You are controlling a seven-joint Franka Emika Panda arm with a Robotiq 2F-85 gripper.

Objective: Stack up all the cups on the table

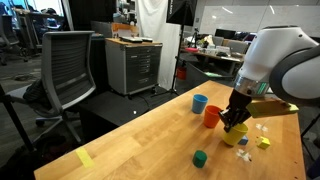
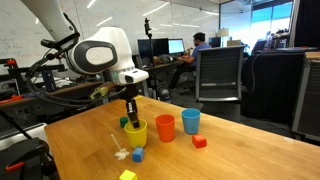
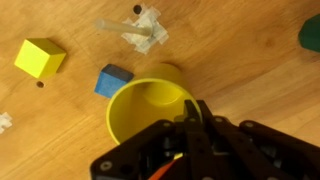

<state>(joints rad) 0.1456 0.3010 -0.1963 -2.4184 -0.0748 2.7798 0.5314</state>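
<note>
I will next lift the yellow cup [image 2: 135, 133] with my gripper, carry it over the orange-red cup's opening [image 2: 165, 118] and lower it inside to release it, because the orange-red cup stands upright nearby.
The yellow cup [image 3: 150, 108] stands upright on the light-wood table [image 1: 150, 140]. My gripper [image 3: 195, 112] is shut on its rim, one finger inside and one outside. In both exterior views the gripper [image 2: 130, 112] [image 1: 236, 118] hangs straight over the yellow cup [image 2: 135, 133] [image 1: 236, 135]. The orange-red cup [image 2: 165, 127] [image 1: 211, 116] stands right next to it. The blue cup [image 2: 190, 121] [image 1: 200, 103] stands beyond that. Both of these are upright and empty. I cannot tell if the yellow cup is off the table.
Small blocks lie around: blue [image 3: 113, 80], yellow [image 3: 40, 58], green [image 1: 200, 158] and red [image 2: 199, 142]. A white plastic piece [image 3: 140, 30] lies near the yellow cup. A yellow tape strip [image 1: 85, 158] marks the table. An office chair [image 1: 70, 65] and a grey cabinet [image 1: 133, 68] stand beyond the table's edge.
</note>
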